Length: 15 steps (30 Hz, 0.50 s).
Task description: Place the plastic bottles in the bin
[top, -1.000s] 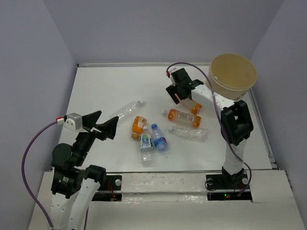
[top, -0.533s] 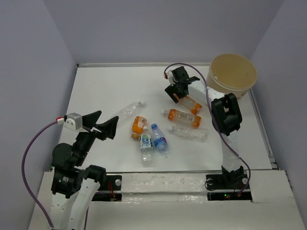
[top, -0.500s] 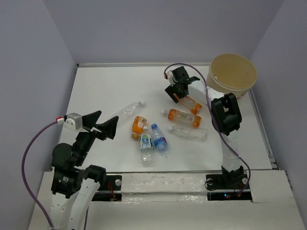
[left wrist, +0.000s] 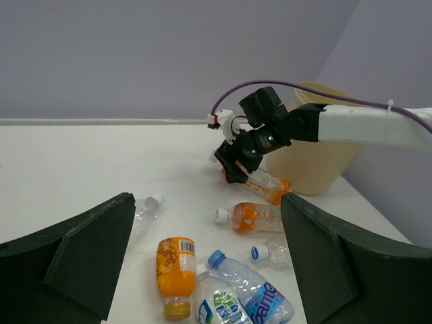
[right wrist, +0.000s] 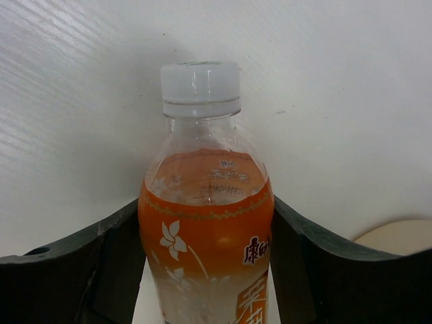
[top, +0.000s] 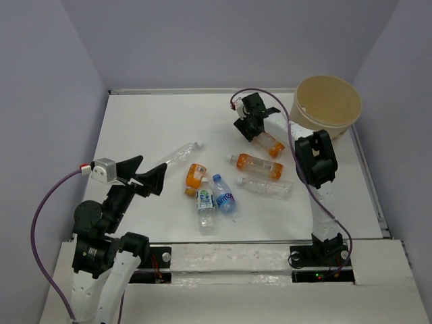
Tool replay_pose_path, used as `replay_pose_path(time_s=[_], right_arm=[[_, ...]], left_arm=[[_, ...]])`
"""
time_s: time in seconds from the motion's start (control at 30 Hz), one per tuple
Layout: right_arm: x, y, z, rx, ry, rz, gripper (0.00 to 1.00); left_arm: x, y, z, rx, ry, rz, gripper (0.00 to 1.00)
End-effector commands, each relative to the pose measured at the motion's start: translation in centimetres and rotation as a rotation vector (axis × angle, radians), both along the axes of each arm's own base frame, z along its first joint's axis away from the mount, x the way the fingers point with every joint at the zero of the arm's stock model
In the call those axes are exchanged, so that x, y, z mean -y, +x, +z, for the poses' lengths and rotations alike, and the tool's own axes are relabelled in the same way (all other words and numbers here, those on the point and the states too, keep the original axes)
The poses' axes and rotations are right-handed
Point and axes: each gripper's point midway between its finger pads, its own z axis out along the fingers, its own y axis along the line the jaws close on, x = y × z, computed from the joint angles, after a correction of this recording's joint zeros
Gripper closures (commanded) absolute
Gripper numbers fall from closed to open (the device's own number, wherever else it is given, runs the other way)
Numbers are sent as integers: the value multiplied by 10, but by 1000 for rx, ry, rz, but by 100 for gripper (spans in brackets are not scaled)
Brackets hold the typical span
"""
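The bin's opening (top: 329,100) is higher than my right gripper, to its right in the top view, so I should lift the bottle over the bin's rim and let go.
My right gripper (top: 251,128) is shut on an orange plastic bottle (top: 268,144) with a white cap. In the right wrist view both fingers (right wrist: 101,263) press the sides of this bottle (right wrist: 202,169). It lies low over the table, just left of the tan bin (top: 301,111). Several more plastic bottles lie mid-table: an orange one (top: 258,165), a clear one (top: 266,186), a short orange one (top: 195,175), a green-labelled one (top: 205,201), a blue-labelled one (top: 223,194) and a clear one (top: 177,155). My left gripper (top: 148,174) hangs open at the near left, holding nothing.
The bin (left wrist: 317,162) stands at the table's far right corner, close to the right wall. Purple-grey walls enclose the white table on the left, back and right. The right arm's purple cable (top: 270,94) arcs over toward the bin.
The right gripper has slid a little toward the back of the table along the orange bottle and closed its fingers onto it. The left arm has not moved.
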Motion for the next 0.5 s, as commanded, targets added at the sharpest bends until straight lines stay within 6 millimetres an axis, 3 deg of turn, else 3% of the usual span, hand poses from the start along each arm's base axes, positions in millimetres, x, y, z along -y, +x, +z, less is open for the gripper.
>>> replay_pose_path(time_s=[0.0, 0.1, 0.13, 0.23, 0.27, 0.33, 0.37, 0.47], right_arm=[[-3, 31, 100, 255, 75, -22, 49], [-8, 25, 160, 372, 157, -47, 53], [-10, 15, 192, 427, 202, -47, 53], [-10, 4, 256, 566, 352, -89, 53], [-2, -6, 296, 668, 409, -115, 53], [10, -18, 333, 755, 474, -170, 53], [19, -28, 362, 819, 507, -198, 53], [52, -36, 407, 969, 542, -315, 53]], left_arm=[[2, 6, -1, 3, 8, -1, 1], [2, 6, -1, 4, 7, 0, 1], [2, 6, 0, 5, 6, 0, 1], [2, 6, 0, 6, 7, -1, 1], [2, 6, 0, 7, 6, -3, 1], [2, 5, 0, 7, 7, -4, 1], [2, 6, -1, 4, 8, -6, 1], [3, 4, 0, 9, 9, -13, 1]])
